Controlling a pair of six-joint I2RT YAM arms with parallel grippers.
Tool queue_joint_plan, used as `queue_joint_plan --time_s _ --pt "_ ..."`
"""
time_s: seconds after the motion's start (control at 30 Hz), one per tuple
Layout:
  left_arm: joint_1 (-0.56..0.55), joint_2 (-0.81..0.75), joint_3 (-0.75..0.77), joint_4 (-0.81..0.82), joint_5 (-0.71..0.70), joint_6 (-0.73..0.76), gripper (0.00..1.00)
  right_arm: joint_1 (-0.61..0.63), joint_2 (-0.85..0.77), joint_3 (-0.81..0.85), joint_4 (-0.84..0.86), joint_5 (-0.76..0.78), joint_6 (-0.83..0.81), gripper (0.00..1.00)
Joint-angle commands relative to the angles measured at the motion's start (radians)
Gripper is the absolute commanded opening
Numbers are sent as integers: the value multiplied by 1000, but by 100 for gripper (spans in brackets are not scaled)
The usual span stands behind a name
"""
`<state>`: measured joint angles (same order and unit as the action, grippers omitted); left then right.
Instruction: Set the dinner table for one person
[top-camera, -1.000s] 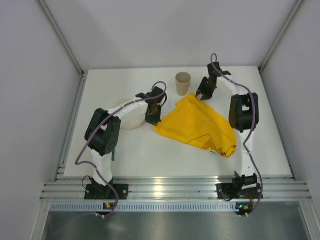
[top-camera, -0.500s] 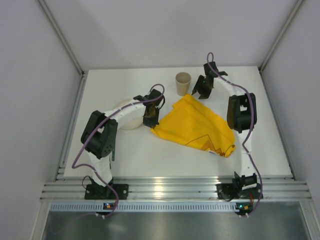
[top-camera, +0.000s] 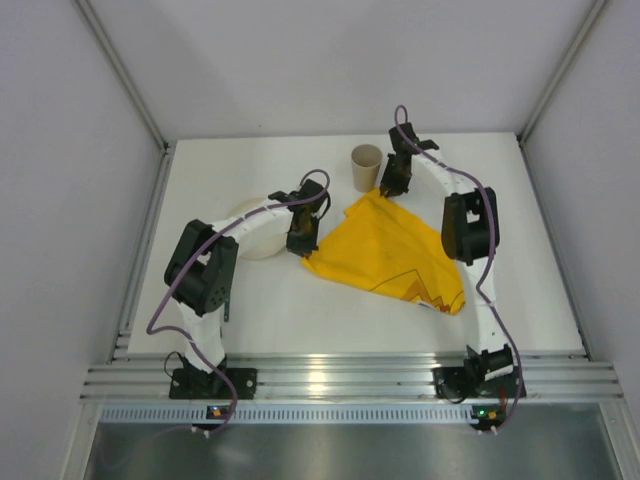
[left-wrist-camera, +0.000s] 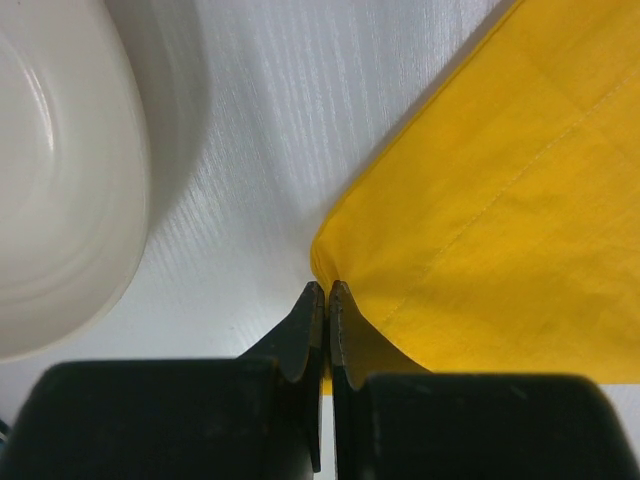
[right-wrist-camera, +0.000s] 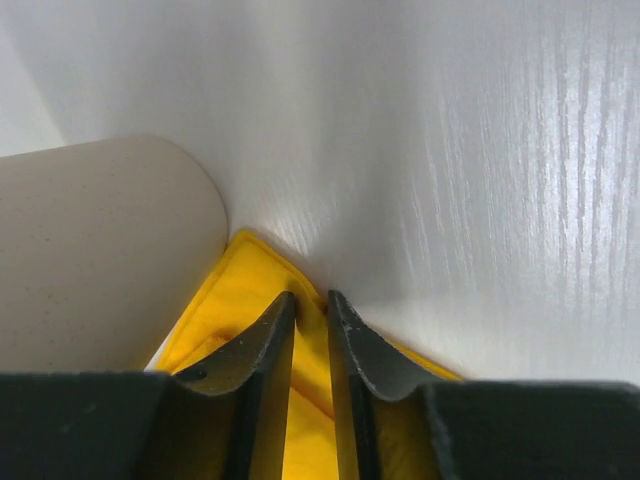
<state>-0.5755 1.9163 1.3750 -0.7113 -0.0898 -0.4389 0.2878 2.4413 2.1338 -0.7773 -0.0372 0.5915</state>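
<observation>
The placemat (top-camera: 390, 250) is crumpled, so my left gripper will next lift, move outward and go down to let go of the placemat's corner on the bare table by the bowl's far rim.
A yellow cloth placemat (top-camera: 390, 250) lies crumpled on the white dinner table (top-camera: 260, 310). My left gripper (top-camera: 303, 240) is shut on the placemat's left corner (left-wrist-camera: 500, 200), jaws pressed together (left-wrist-camera: 327, 288) just above the tabletop. My right gripper (top-camera: 388, 188) is at the placemat's far corner, beside a tan paper cup (top-camera: 366, 167). In the right wrist view its jaws (right-wrist-camera: 310, 295) stand narrow with the yellow hem (right-wrist-camera: 232, 280) pinched between them, and the cup (right-wrist-camera: 100, 250) is close on the left.
A white bowl (top-camera: 255, 228) sits left of the left gripper, under that arm; its rim shows in the left wrist view (left-wrist-camera: 60, 200). Grey walls and aluminium rails close the table at the sides and back. A rail runs along the near edge.
My right gripper has moved left, from right of the placemat's far corner onto it beside the cup, and closed. My left gripper has kept its hold and barely moved.
</observation>
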Motion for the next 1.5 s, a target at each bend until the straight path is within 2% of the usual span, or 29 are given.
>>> queue_joint_plan --time_s 0.0,0.03,0.1,0.2,0.4,0.57,0.77,0.87,0.9,1.0,1.1,1.2,1.27,1.47 --pt "0 -7 24 4 1 -3 0 27 73 6 -100 60 -21 19" --pt "2 -7 19 3 -1 -3 0 28 77 9 -100 63 -19 9" --pt "2 -11 22 -8 -2 2 0 25 74 9 -102 75 -18 0" --pt "2 -19 48 -37 -8 11 0 11 42 -9 -123 112 -25 0" --pt "2 -100 81 -91 -30 32 0 -61 -233 -239 -47 177 -87 0" --pt "0 -255 94 -134 -83 51 0 -99 -522 -310 -69 230 -107 0" --pt "-1 -402 208 -204 -102 74 0 -98 -904 -393 -152 278 -122 0" --pt "-4 -500 286 -229 -67 95 0 -99 -1150 -458 -178 290 -111 0" --pt "-7 -554 303 -249 -47 95 0 -96 -1303 -484 -160 313 -111 0" --pt "-11 -667 345 -266 4 98 0 -98 -1572 -557 -152 374 -131 0" --pt "-12 -737 395 -278 74 121 0 -98 -1692 -500 -270 500 -145 0" --pt "-11 -735 542 -359 81 160 0 -98 -1705 -410 -350 601 -179 0" --pt "-9 -686 640 -408 68 180 0 -98 -1699 -403 -338 615 -211 0" --pt "-11 -518 699 -404 84 180 0 -98 -1514 -411 -280 625 -210 0"
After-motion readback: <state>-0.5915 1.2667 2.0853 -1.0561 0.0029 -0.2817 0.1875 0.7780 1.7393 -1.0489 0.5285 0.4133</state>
